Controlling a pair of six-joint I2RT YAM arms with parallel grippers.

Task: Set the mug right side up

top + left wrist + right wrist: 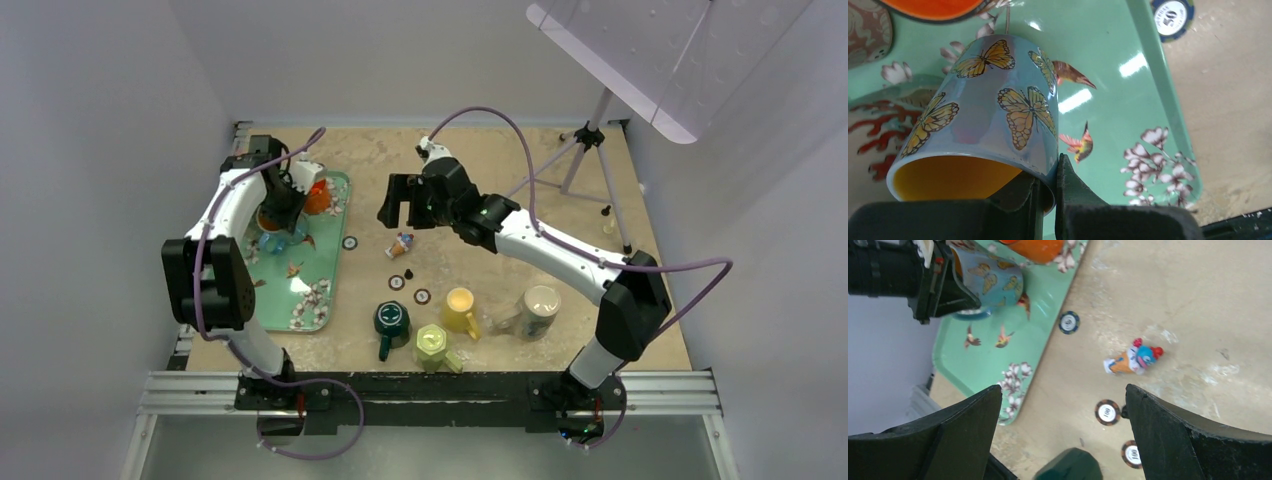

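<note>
I should draw my right gripper back and bring it down onto the yellow mug's handle, which juts below and back from the gripper, since that mug stands bottom up.
A blue mug with yellow butterflies and a yellow inside hangs tilted over the green flowered tray, its mouth towards my left gripper. That gripper is shut on the mug's rim, one finger inside and one outside. The top view shows this at the tray's far part, with the left gripper on the mug. The mug also shows in the right wrist view. My right gripper is open and empty above the table's middle, its fingers wide apart.
An orange mug stands on the tray by the held mug. A small toy figure and poker chips lie mid-table. Dark green, light green, yellow and white mugs stand near the front. A tripod stands far right.
</note>
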